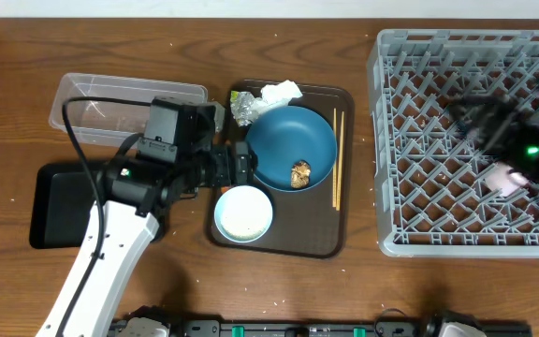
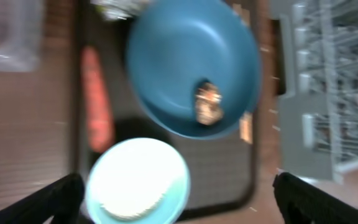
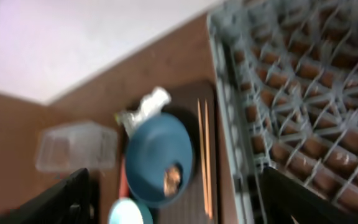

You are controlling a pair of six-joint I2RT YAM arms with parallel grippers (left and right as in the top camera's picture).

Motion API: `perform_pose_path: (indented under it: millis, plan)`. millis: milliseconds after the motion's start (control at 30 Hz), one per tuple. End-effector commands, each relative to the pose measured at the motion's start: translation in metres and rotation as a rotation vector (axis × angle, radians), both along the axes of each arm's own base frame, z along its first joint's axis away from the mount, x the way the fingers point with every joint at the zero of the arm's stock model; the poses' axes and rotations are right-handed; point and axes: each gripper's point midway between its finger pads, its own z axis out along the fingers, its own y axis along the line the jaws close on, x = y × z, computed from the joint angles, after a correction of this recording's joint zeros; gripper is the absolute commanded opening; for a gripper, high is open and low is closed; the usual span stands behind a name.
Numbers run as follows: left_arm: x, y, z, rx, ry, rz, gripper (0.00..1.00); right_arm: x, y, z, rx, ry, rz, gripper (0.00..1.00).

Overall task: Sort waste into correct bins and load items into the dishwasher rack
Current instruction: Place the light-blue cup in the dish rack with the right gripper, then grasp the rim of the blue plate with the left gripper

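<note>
My left gripper should go down next and close on the dark blue bowl's rim (image 2: 130,70) by the carrot (image 2: 97,99), because the brown food lump is away from that part of the rim.
The dark blue bowl (image 1: 293,140) sits on the brown serving tray and holds a brown food lump (image 1: 300,173). A white bowl (image 1: 243,213) with a light blue rim holds rice. Tissue (image 1: 281,92) and the foil wrapper (image 1: 242,108) lie at the tray's back. Chopsticks (image 1: 337,159) lie at its right. The carrot (image 2: 97,99) lies along the tray's left side. My left gripper (image 1: 246,164) is open and empty, over the tray's left edge just above the white bowl (image 2: 138,180). My right gripper (image 1: 471,112) is open and empty above the grey rack (image 1: 466,225). A pink cup (image 1: 503,176) stands in the rack.
The clear tub (image 1: 129,98) stands at the back left, and the black tray (image 1: 59,201) lies in front of it under my left arm. The brown serving tray (image 1: 316,239) lies between the bins and the rack. No light blue cup is in view.
</note>
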Motion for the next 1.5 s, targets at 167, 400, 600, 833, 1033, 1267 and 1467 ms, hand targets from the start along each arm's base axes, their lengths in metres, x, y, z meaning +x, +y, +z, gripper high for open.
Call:
perform_pose_path:
  millis: [167,400,600,833,1033,1267,1467]
  plan:
    - [0.018,0.003,-0.045,0.157,0.063,0.008,0.90,-0.004,0.018,-0.027,-0.167,0.095,0.040,0.88]
    - [0.041,-0.011,-0.089,0.272,0.075,-0.012,0.89,-0.005,0.020,-0.034,-0.160,0.133,0.048,0.89]
    - [0.061,-0.021,-0.126,0.316,0.080,-0.016,0.80,-0.008,0.020,-0.040,-0.156,0.164,0.053,0.89]
    - [0.073,-0.027,-0.156,0.317,0.101,-0.004,0.77,-0.010,0.020,-0.044,-0.168,0.178,0.063,0.89]
    - [0.078,-0.025,-0.166,0.334,0.101,0.006,0.57,-0.013,0.020,-0.046,-0.166,0.194,0.063,0.89]
    - [0.077,-0.026,-0.192,0.348,0.144,-0.001,0.38,-0.015,0.020,-0.048,-0.167,0.206,0.067,0.90]
    - [0.077,-0.035,-0.183,0.295,0.135,-0.021,0.06,-0.016,0.020,-0.049,-0.167,0.210,0.068,0.90]
